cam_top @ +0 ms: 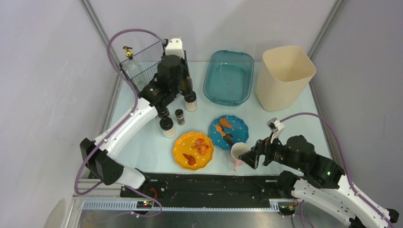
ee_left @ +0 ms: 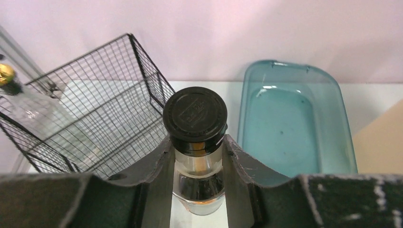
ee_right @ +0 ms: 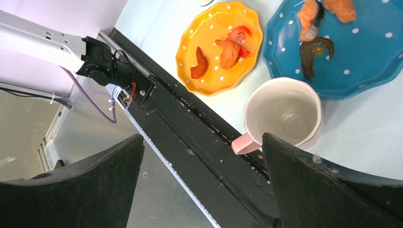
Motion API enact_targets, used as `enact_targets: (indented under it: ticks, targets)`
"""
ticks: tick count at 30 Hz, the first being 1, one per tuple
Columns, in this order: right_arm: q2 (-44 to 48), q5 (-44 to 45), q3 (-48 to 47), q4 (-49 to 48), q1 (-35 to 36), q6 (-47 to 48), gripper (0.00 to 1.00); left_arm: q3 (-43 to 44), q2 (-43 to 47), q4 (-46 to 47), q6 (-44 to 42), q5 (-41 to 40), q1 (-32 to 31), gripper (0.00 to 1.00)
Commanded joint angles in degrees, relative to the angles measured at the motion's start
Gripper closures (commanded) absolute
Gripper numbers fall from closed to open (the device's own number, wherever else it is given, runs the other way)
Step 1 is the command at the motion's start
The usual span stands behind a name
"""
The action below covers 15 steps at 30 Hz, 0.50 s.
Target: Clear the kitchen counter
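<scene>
The basket's far corner [cam_top: 152,61] [ee_left: 129,103] is free, outward of my left gripper and to its left in the top view, so I will move over it, go down inside and let go.
The kitchen counter [cam_top: 294,123] is a pale mint-blue tabletop. My left gripper [cam_top: 177,80] is at the back left, beside the black wire basket [cam_top: 142,69]. In the left wrist view the gripper [ee_left: 196,142] is shut on a clear glass jar with a black cap [ee_left: 195,114], which holds dark contents. My right gripper [cam_top: 250,156] is open and empty at the front edge. It is just right of a white mug with a pink handle [cam_top: 240,153]. In the right wrist view the mug [ee_right: 283,111] stands upright and empty by the right finger [ee_right: 304,180].
An orange plate [cam_top: 192,150] and a blue plate [cam_top: 228,131] carry food scraps. Four small jars [cam_top: 167,127] [cam_top: 179,116] [cam_top: 190,101] stand left of centre. A teal tub [cam_top: 228,77] and a beige bin [cam_top: 284,76] stand at the back. The basket holds a gold-capped clear bottle [cam_top: 128,53]. A black front rail [ee_right: 199,142] borders the counter.
</scene>
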<state>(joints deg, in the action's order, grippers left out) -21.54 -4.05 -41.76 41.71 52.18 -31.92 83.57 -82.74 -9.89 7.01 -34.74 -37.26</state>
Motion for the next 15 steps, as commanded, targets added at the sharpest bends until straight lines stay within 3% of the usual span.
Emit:
enact_targets:
  ticks: [1,15]
  targets:
    - [-0.49,-0.61,-0.3,-2.91,0.28,1.22,0.01,7.75,0.61,3.59,-1.53,1.74,3.13,1.0]
    - [-2.16,-3.31,-0.29,-6.84,0.29,2.61,0.0,27.57,-10.42,4.2,-7.69,-0.71,11.24,1.0]
